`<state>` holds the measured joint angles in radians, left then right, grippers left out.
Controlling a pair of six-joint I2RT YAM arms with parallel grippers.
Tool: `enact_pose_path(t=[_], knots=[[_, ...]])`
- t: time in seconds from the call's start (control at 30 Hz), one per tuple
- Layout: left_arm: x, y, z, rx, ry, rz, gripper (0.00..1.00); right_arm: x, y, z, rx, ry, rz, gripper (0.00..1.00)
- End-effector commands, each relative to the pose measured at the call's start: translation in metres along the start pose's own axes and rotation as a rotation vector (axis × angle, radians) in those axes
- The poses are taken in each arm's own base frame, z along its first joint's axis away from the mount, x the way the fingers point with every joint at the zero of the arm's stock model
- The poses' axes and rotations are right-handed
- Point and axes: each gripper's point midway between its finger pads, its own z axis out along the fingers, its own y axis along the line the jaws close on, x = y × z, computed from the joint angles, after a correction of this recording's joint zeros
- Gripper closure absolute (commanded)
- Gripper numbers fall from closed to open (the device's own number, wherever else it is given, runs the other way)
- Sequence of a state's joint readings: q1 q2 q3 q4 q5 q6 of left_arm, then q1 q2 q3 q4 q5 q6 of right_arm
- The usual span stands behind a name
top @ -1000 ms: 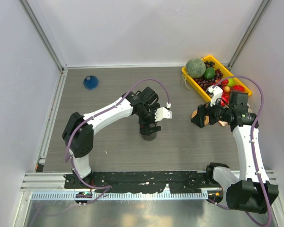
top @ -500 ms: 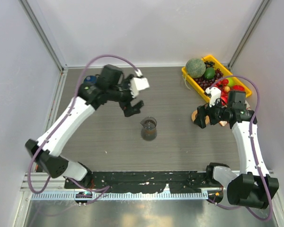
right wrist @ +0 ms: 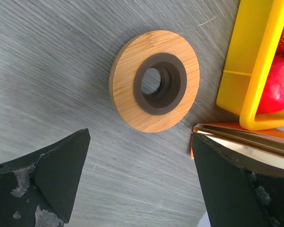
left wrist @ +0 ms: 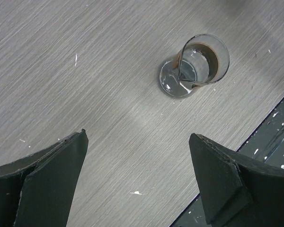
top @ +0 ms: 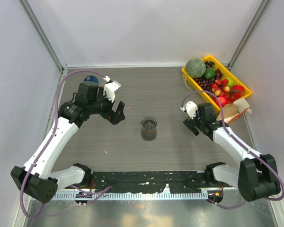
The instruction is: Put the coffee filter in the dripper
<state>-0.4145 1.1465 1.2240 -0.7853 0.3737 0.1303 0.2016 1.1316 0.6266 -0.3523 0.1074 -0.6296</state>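
Observation:
Next, my right gripper drops, tilts outward and turns to close above and below the wooden ring's near rim (right wrist: 129, 112), since the ring lies flat with a thin edge.
The dark blue dripper (top: 90, 78) stands at the back left of the table, partly covered by my left arm. My left gripper (top: 117, 113) (left wrist: 137, 135) hangs open to the right of it, over bare table, with nothing between its fingers. The tan coffee filter (top: 229, 112) lies by the near corner of the yellow tray, on something with an orange edge. In the right wrist view the coffee filter (right wrist: 255, 144) shows as thin cream layers behind my right finger. My right gripper (top: 191, 125) (right wrist: 139, 135) is open and empty, to the left of the filter.
A glass beaker (top: 149, 126) (left wrist: 196, 66) stands mid-table between the arms. A yellow tray (top: 195, 86) (right wrist: 251, 56) of fruit fills the back right corner. A wooden ring with a dark centre (right wrist: 180, 52) lies beside the tray. Frame posts and walls enclose the table.
My left arm has swung from over the beaker to the back left, near the dripper. My right gripper has moved left, away from the tray corner. Both grippers stay open.

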Motion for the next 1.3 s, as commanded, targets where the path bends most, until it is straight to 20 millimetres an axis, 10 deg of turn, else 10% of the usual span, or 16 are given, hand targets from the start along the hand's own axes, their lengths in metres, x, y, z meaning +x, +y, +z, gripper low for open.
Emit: enact_pose_path(t=[0.0, 0.53, 0.73, 1.07, 1.27], knots=[[-0.022, 0.006, -0.010, -0.049, -0.098, -0.029, 0.01, -0.021, -0.032, 0.010, 0.247, -0.058, -0.108, 0.05], [-0.019, 0.016, -0.006, -0.089, -0.089, -0.058, 0.01, 0.017, -0.012, 0.053, 0.379, 0.031, -0.368, 0.34], [-0.021, 0.018, -0.011, -0.104, -0.102, -0.091, 0.00, 0.008, -0.018, 0.038, 0.392, 0.022, -0.444, 0.90], [-0.042, 0.004, -0.040, 0.005, -0.154, -0.223, 0.01, -0.093, -0.075, -0.102, 0.577, -0.289, -0.654, 0.95], [-0.062, -0.019, -0.061, 0.108, -0.240, -0.171, 0.01, -0.145, -0.053, -0.176, 0.680, -0.535, -0.953, 0.95]])
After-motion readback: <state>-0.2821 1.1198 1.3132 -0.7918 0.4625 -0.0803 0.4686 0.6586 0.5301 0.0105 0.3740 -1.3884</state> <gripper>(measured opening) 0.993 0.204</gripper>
